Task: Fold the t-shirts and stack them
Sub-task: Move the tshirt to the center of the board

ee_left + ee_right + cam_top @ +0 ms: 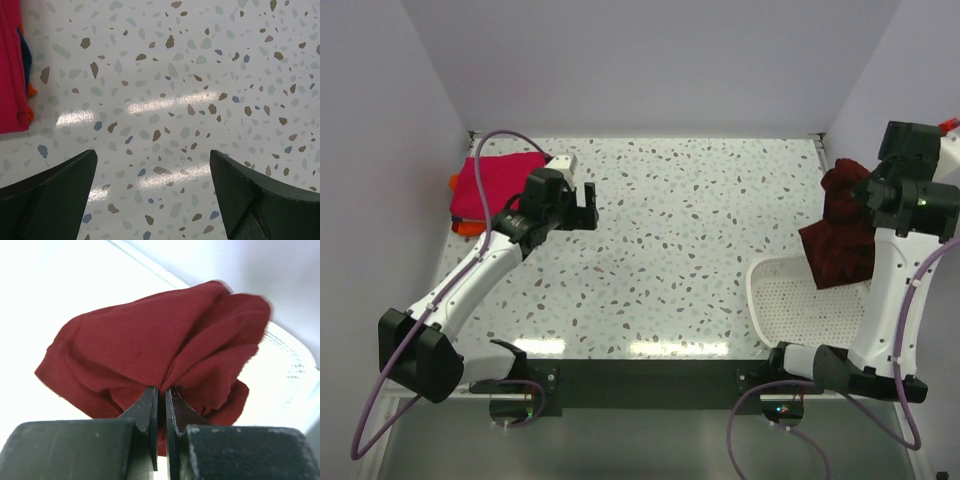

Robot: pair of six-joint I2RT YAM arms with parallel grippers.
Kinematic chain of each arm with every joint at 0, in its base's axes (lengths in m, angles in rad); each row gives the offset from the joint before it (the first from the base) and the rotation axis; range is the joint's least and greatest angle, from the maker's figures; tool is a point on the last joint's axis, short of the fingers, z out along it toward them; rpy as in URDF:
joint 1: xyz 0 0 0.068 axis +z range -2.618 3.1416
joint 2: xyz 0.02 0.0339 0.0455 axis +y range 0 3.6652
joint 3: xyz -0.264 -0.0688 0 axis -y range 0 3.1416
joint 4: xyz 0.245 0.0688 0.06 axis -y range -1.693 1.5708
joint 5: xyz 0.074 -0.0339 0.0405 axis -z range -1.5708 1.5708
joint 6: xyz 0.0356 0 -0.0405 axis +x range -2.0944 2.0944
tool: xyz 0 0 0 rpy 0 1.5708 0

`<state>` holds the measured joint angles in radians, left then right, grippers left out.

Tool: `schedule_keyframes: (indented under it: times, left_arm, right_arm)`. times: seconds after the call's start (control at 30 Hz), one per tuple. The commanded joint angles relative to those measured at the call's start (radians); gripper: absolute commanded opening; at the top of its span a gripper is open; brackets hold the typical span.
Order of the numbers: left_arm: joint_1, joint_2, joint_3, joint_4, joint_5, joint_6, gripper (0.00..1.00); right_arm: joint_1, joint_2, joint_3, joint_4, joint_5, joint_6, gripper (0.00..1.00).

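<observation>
The right gripper carries the maroon t-shirt across and down next, then releases it on the table's bare middle, below the gripper and to its left in the top view.
A dark maroon t-shirt (840,225) hangs bunched from my right gripper (860,192), lifted above the white basket at the right. In the right wrist view the jaws are shut on a fold of the maroon t-shirt (150,350), with the right gripper (161,390) pinching it tightly. A folded magenta-pink t-shirt (490,187) lies at the back left on an orange one (467,226). My left gripper (583,210) is open and empty just right of that stack, over bare table (155,160). The pink t-shirt (11,70) shows at the left wrist view's left edge.
A white plastic slotted basket (790,300) sits at the front right under the hanging shirt. The speckled table (690,240) is walled at the back and both sides. A purple cable loops over the left arm.
</observation>
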<state>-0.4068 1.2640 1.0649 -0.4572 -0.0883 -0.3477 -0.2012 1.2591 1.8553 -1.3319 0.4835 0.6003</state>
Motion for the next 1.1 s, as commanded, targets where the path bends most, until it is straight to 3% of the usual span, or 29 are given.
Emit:
schedule_keyframes:
  times: [0.0, 0.13, 0.37, 0.63, 0.77, 0.87, 1.0, 1.03, 1.07]
  left_arm:
    - [0.006, 0.0, 0.033, 0.031, 0.012, 0.013, 1.0]
    - [0.006, -0.011, 0.046, 0.025, 0.015, 0.01, 1.0]
    - [0.006, -0.034, 0.069, 0.011, 0.021, -0.007, 1.0]
    - [0.006, -0.086, 0.076, -0.014, 0.03, -0.031, 1.0]
    - [0.006, -0.11, 0.076, -0.024, 0.041, -0.031, 1.0]
    - [0.006, -0.127, 0.083, -0.044, 0.035, -0.031, 1.0]
    - [0.006, -0.143, 0.084, -0.073, 0.024, -0.039, 1.0]
    - [0.005, -0.149, 0.083, -0.077, 0.024, -0.048, 1.0]
    - [0.006, -0.15, 0.081, -0.08, 0.025, -0.05, 1.0]
  right_arm:
    - [0.0, 0.042, 0.136, 0.048, -0.127, -0.026, 0.0]
    - [0.037, 0.106, 0.255, 0.199, -0.328, -0.011, 0.0]
    - [0.36, 0.282, 0.47, 0.304, -0.264, -0.017, 0.0]
    - [0.661, 0.424, 0.374, 0.416, -0.178, 0.021, 0.0]
    - [0.801, 0.543, 0.41, 0.393, -0.088, 0.032, 0.0]
    - [0.827, 0.602, 0.42, 0.392, -0.049, 0.05, 0.0]
    - [0.853, 0.674, 0.41, 0.45, -0.121, 0.037, 0.0]
    - [0.861, 0.719, 0.421, 0.462, -0.158, 0.021, 0.01]
    - [0.873, 0.755, 0.427, 0.48, -0.216, -0.003, 0.12]
